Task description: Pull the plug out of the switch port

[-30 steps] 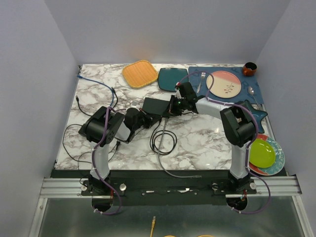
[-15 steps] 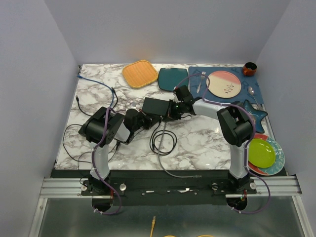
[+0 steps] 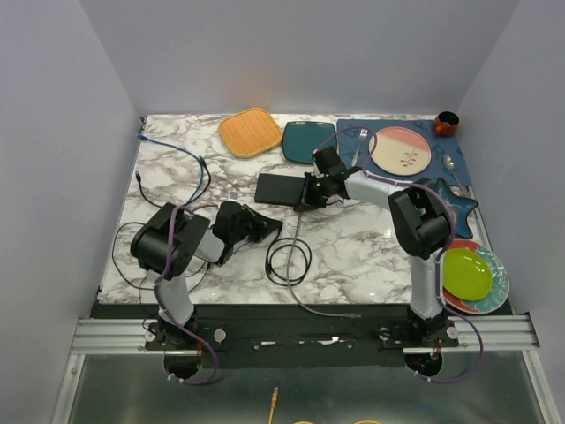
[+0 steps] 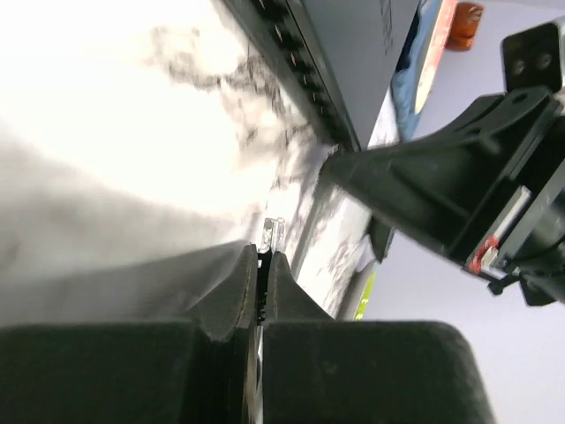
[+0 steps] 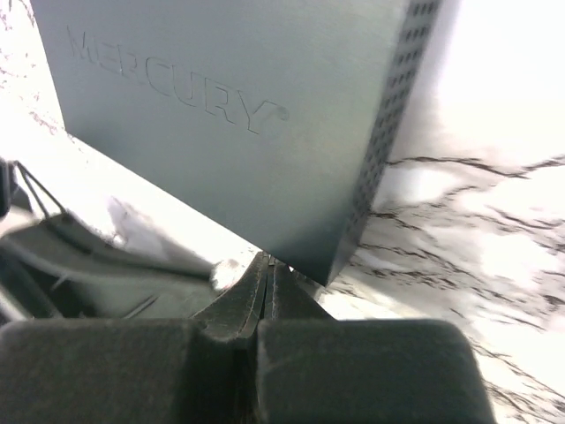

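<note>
My left gripper should next lift outward, to its left in the top view, and release the plug beside the blue cable there.
The switch is a flat matte-black box lying on the marble table, just in front of the teal plate's near left corner. In the left wrist view its row of ports faces me across a gap of bare table. My left gripper sits near-left of the switch, apart from it. It is shut on the plug, whose clear tip pokes out past the fingertips. My right gripper is shut, its tip against the switch's near right corner. A black cable coil lies below the switch.
At the back are an orange mat and a teal square plate. A blue placemat with a pink plate and cutlery is at the right. Stacked plates sit at the right edge. Loose cables run along the left.
My left gripper has drawn back toward the near left, away from the switch's port side, with the plug in it. The cable coil has barely moved. The right gripper stays at the switch.
</note>
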